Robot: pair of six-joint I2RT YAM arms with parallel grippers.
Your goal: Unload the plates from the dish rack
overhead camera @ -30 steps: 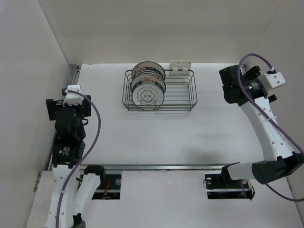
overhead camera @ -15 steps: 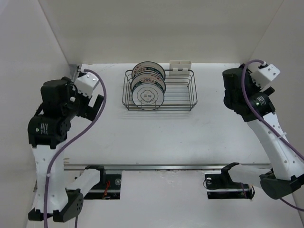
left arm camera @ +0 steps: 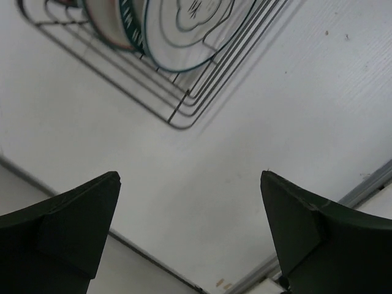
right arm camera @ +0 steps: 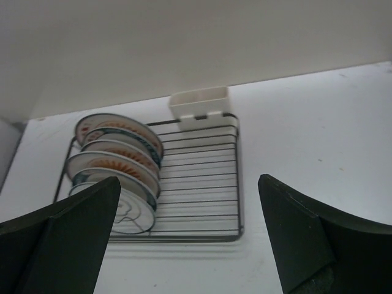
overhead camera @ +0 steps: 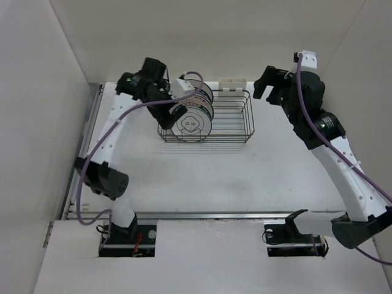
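My left gripper moves down next, to its right in the top view, with its fingers on both sides of the front plate's rim (left arm camera: 145,30). The rim lies below it there, and other plates don't cover it.
The dish rack (overhead camera: 236,117) stands at the back middle of the table. Several plates (overhead camera: 191,119) stand upright in its left half. In the right wrist view the plates (right arm camera: 116,164) show orange centres and teal rims, and the front plate is white with a line drawing. My left gripper (overhead camera: 173,104) is open and empty, just above the rack's left end; its view (left arm camera: 188,177) shows the rack's corner (left arm camera: 184,104) and the front plate (left arm camera: 184,30). My right gripper (overhead camera: 264,86) is open and empty, to the right of the rack (right arm camera: 202,177) and aimed at it (right arm camera: 189,179).
A cream plastic holder (overhead camera: 233,86) is clipped to the rack's back edge; it also shows in the right wrist view (right arm camera: 199,101). White walls close in the table at the back and on both sides. A metal rail (overhead camera: 202,215) runs along the near edge.
Both arms have swung in from the table's sides toward the rack. The left gripper has gone to the rack's left end, the right one toward its right back corner. The plates have not moved.
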